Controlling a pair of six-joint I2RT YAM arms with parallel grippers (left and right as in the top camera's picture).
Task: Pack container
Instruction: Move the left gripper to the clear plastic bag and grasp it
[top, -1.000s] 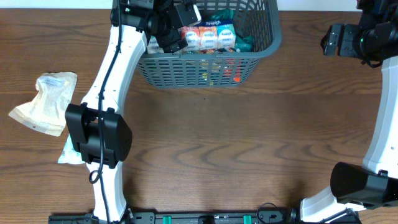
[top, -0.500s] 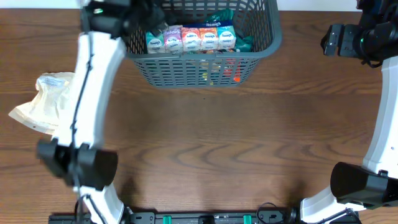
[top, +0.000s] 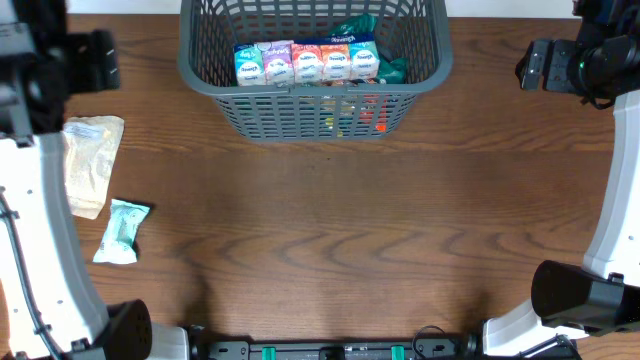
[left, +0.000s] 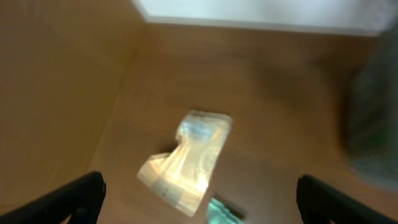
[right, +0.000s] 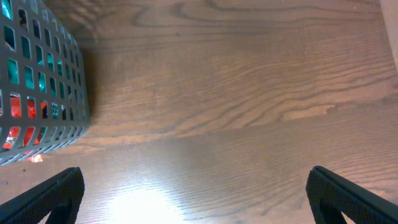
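Observation:
I need to lower my left gripper next, with its fingers open, onto the middle of the beige pouch (top: 88, 165), because the pouch is still on the tabletop outside the basket (top: 312, 105).
The container, a dark grey lattice basket (top: 312, 105), stands at the table's far middle. It holds a strip of colourful packets (top: 306, 62) along its near wall and other packets beneath. Its wall also shows in the right wrist view (right: 37, 81). A beige pouch (top: 88, 165) and a small teal packet (top: 122, 230) lie on the left of the table. My left gripper (top: 95, 60) is open and empty, high over the far left; its blurred view shows the beige pouch (left: 186, 162) and the teal packet (left: 221, 214) below. My right gripper (top: 535, 65) is open and empty, right of the basket.
The wooden table (top: 400, 240) runs bare across the middle and right. Its far edge meets a white wall (left: 261, 12). My left arm's white links (top: 40, 250) stand along the left edge, partly covering the beige pouch.
My left arm has swung from over the basket to the far left, leaving the strip of packets in the basket. The teal packet on the left is now uncovered. The right arm has not moved.

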